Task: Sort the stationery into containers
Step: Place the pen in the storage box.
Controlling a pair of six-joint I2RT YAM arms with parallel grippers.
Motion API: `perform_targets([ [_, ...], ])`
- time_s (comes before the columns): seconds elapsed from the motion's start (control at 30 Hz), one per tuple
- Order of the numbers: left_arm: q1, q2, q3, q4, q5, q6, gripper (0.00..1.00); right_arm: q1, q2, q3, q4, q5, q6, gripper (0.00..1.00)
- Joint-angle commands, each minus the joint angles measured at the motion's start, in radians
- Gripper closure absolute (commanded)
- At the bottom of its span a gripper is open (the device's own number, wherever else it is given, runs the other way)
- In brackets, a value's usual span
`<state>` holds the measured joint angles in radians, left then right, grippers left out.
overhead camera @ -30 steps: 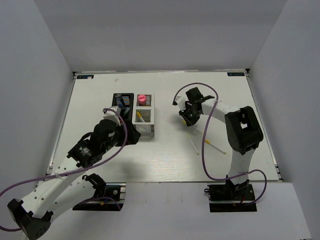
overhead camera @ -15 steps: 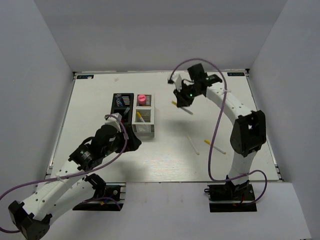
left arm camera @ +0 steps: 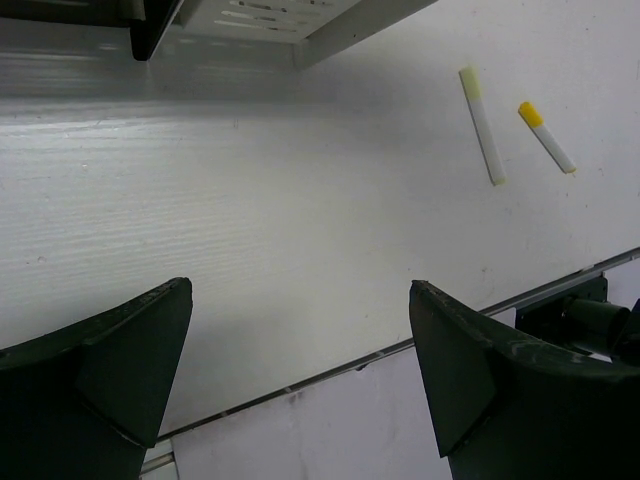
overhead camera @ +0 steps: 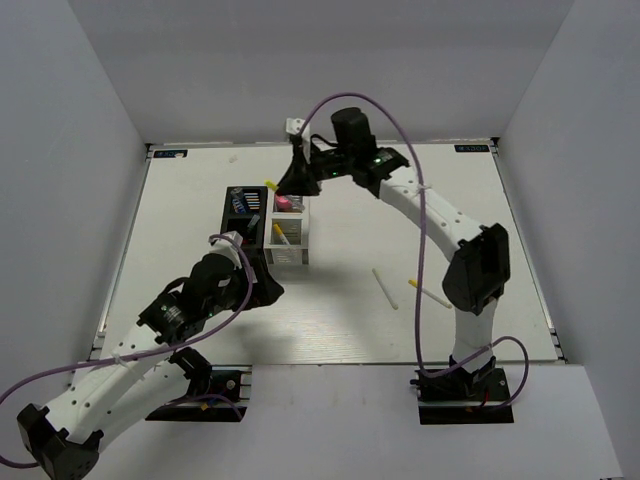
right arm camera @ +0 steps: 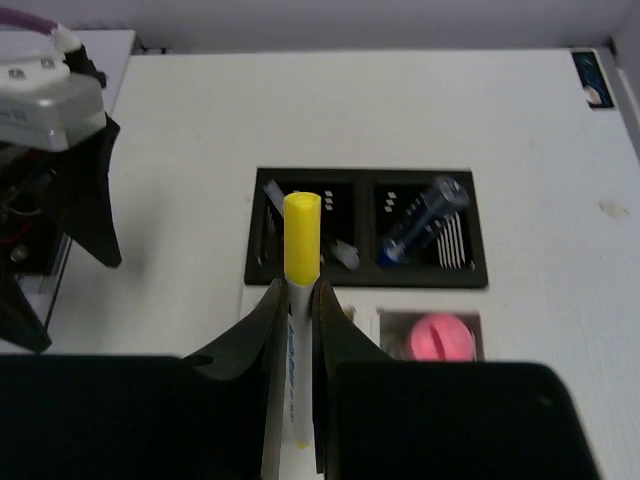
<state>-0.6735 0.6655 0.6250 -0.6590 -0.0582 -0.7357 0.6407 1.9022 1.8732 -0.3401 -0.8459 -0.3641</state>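
Note:
The right gripper should next move back and down over the white box's near section point(overhead camera: 288, 233) and let go of the white stick there, since a matching yellow-tipped stick is already inside.
My right gripper point(overhead camera: 297, 180) point(right arm camera: 297, 292) hovers over the containers, shut on a white stick with a yellow cap point(right arm camera: 301, 238) point(overhead camera: 271, 185). Below it, the black box point(overhead camera: 232, 192) point(right arm camera: 365, 230) holds a blue-and-white tube point(right arm camera: 421, 228). The joined white box point(overhead camera: 303, 250) holds a thick pink cylinder point(overhead camera: 284, 200) point(right arm camera: 442, 337) and a yellow-tipped stick point(overhead camera: 280, 233). Two more yellow-tipped sticks point(overhead camera: 385, 288) point(overhead camera: 428, 292) lie on the table to the right, also in the left wrist view point(left arm camera: 482, 125) point(left arm camera: 546, 136). My left gripper point(overhead camera: 266, 284) point(left arm camera: 300, 380) is open and empty, just near of the boxes.
The table's near edge point(left arm camera: 380, 352) runs just beyond my left fingertips point(left arm camera: 470, 370). White walls enclose the table on three sides. The left arm point(right arm camera: 50, 180) shows at the left of the right wrist view.
My right gripper lifted a yellow-capped stick from the table's right half and carried it left to above the boxes. The left gripper drew back slightly toward the near edge, still open.

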Motion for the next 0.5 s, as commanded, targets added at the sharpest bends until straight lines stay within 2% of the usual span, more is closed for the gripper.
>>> perform_targets([
  [0.0,-0.003,0.002,-0.005,-0.002,0.017,-0.016,0.01,0.046,0.084,0.066,0.200,-0.082,0.119,1.00],
  [0.13,-0.003,-0.017,-0.005,-0.011,0.017,-0.025,0.01,0.085,0.124,-0.001,0.360,-0.105,0.204,1.00],
  [0.2,-0.003,-0.017,-0.005,-0.021,0.017,-0.025,0.01,0.089,0.133,-0.023,0.389,-0.102,0.206,1.00],
  [0.33,-0.003,-0.003,0.004,-0.008,0.017,-0.025,0.01,0.080,0.112,-0.167,0.435,-0.096,0.194,1.00],
  [0.43,-0.003,0.028,0.013,0.002,0.040,-0.025,0.01,0.076,0.100,-0.201,0.415,-0.078,0.142,1.00],
  [0.47,-0.003,0.028,0.013,0.025,0.040,-0.025,0.01,0.074,0.097,-0.219,0.412,-0.079,0.131,0.96],
])
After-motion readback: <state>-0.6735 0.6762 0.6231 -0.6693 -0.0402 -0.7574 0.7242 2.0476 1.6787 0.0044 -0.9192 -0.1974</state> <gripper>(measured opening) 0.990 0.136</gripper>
